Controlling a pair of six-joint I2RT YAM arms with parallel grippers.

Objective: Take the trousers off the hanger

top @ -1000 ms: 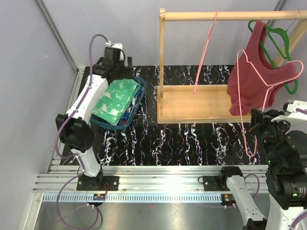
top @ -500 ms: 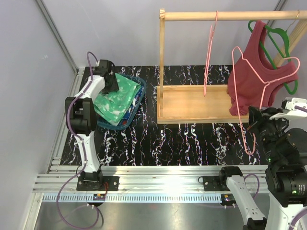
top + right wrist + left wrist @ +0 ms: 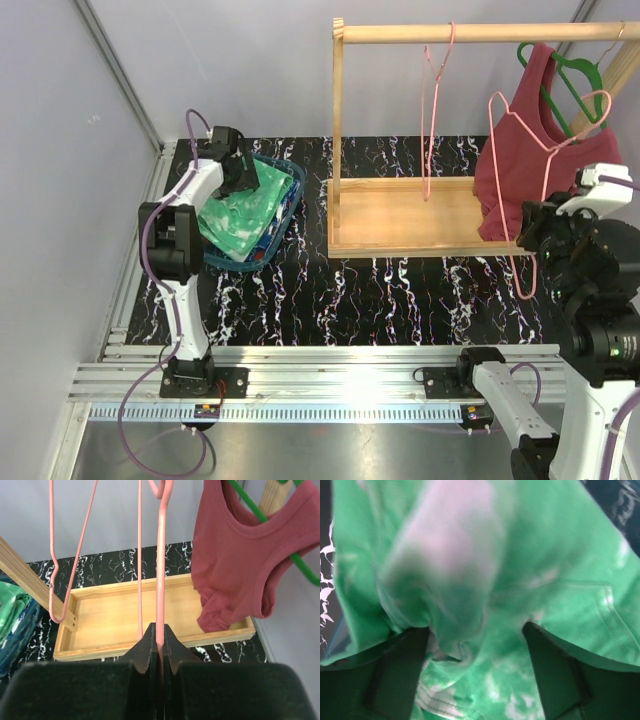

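My right gripper should move outward next, hook the hanger over the bar's bare part (image 3: 497,33), which lies outward of it, and release the hanger's wire.
The green trousers mottled with white (image 3: 238,212) lie bunched in a blue basket (image 3: 292,200) at the back left. A strip of the blue printed trousers (image 3: 260,245) shows under them. My left gripper (image 3: 236,172) is down on the green cloth (image 3: 520,555), with its fingers (image 3: 400,670) spread wide and a fold bulging between them. My right gripper (image 3: 540,235) is shut on the wire of a bare pink hanger (image 3: 160,555), held up off the rail at the right. That hanger also shows in the top view (image 3: 497,100).
A wooden rack (image 3: 430,215) with a top rail (image 3: 480,33) stands at the back. A second bare pink hanger (image 3: 428,120) hangs from the rail. A dark red tank top (image 3: 520,180) hangs on a green hanger (image 3: 575,75) at its right end.
My left arm has reached over and down onto the green trousers in the basket. My right gripper has moved the pink hanger slightly toward the back.
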